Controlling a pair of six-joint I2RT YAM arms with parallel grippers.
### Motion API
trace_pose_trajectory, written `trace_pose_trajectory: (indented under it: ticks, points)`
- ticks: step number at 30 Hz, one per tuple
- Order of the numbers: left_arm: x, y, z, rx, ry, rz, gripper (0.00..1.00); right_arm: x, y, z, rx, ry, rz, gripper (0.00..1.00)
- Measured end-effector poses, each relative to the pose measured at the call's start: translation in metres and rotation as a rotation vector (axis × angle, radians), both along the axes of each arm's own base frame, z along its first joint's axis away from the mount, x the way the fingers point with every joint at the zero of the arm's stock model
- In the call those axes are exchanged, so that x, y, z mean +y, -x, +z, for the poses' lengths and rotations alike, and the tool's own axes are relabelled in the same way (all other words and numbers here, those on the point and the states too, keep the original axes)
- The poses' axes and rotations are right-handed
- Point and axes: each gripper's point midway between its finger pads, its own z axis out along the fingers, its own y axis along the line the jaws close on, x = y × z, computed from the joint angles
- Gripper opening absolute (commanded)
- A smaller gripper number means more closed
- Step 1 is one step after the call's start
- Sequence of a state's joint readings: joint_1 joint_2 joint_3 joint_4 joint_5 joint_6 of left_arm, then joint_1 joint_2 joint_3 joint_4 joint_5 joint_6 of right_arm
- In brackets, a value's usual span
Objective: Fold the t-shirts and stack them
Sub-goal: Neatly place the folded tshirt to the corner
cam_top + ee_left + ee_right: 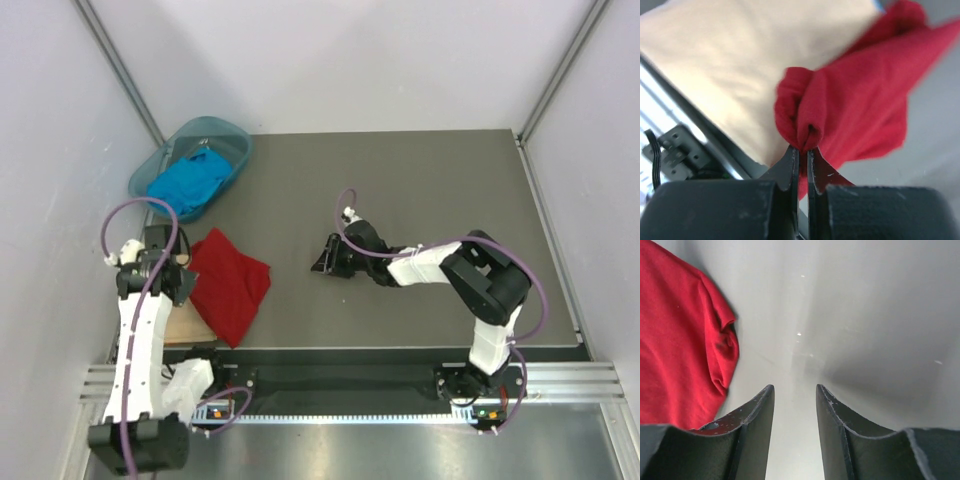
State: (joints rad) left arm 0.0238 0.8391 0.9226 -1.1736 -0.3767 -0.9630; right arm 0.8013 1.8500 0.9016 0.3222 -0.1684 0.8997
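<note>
The red t-shirt [232, 283] is lying crooked, so I will move my left gripper to the left in the top view, over the tan t-shirt [186, 322], and let go of the bunched fold of the red t-shirt.
A deep red t-shirt [232, 283] lies folded at the table's near left, partly over a tan t-shirt [186, 322] at the edge. My left gripper [183, 281] is shut on a bunched fold of the red t-shirt [850, 105], with the tan t-shirt [740, 65] spread beneath. A bright blue t-shirt [188, 180] sits crumpled in the teal basin. My right gripper [322, 261] hovers over bare table at the middle, open with nothing between its fingers; the red t-shirt [680, 345] shows to its left.
The translucent teal basin [236, 138] stands at the far left corner. White walls close in the table on three sides. A metal rail [350, 385] runs along the near edge by the arm bases.
</note>
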Motion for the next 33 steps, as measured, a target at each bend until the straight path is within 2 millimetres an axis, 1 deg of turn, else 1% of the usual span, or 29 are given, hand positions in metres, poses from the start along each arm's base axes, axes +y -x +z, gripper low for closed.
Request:
trace_pose_trajectory:
  ticks: [4,6,9,13,16,18,20,22,24,26,29,30,31,33]
  points:
    - [0.028,0.003,-0.003,0.069,0.033,0.118,0.00,-0.013,-0.002,-0.001,0.007,-0.008,-0.015,0.40]
    - [0.038,0.004,0.000,0.076,0.032,0.155,0.00,-0.020,-0.003,-0.003,0.013,-0.005,-0.025,0.40]
    - [0.046,0.004,0.010,0.044,0.010,0.180,0.00,-0.027,-0.004,-0.003,0.017,-0.007,-0.033,0.40]
    - [0.047,0.009,0.024,-0.038,-0.019,0.197,0.00,-0.030,-0.007,0.000,0.012,-0.017,-0.036,0.40]
    - [0.051,0.014,0.030,-0.067,-0.046,0.228,0.00,-0.029,-0.006,0.002,0.014,-0.029,-0.025,0.42]
    - [0.053,0.014,0.029,-0.065,-0.050,0.235,0.00,-0.024,-0.005,0.005,0.018,-0.048,-0.001,0.46]
    - [0.053,0.014,0.025,-0.057,-0.046,0.242,0.00,-0.005,-0.009,0.011,0.024,-0.079,0.045,0.48]
    - [0.054,0.015,0.019,-0.040,-0.042,0.258,0.00,0.021,-0.023,0.022,0.008,-0.109,0.089,0.50]
    - [0.056,0.018,0.016,-0.024,-0.049,0.287,0.00,0.051,-0.037,0.038,-0.032,-0.130,0.134,0.50]
    - [0.061,0.020,0.016,-0.020,-0.067,0.316,0.00,0.081,-0.045,0.059,-0.080,-0.146,0.181,0.52]
    - [0.065,0.020,0.016,-0.019,-0.078,0.353,0.00,0.107,-0.036,0.073,-0.108,-0.156,0.229,0.58]
    - [0.065,0.020,0.015,-0.019,-0.074,0.362,0.00,0.116,-0.031,0.075,-0.108,-0.156,0.243,0.64]
    - [0.065,0.019,0.015,-0.019,-0.070,0.370,0.00,0.123,-0.026,0.074,-0.096,-0.154,0.248,0.65]
    - [0.065,0.018,0.014,-0.020,-0.062,0.384,0.00,0.133,-0.017,0.060,-0.057,-0.130,0.233,0.65]
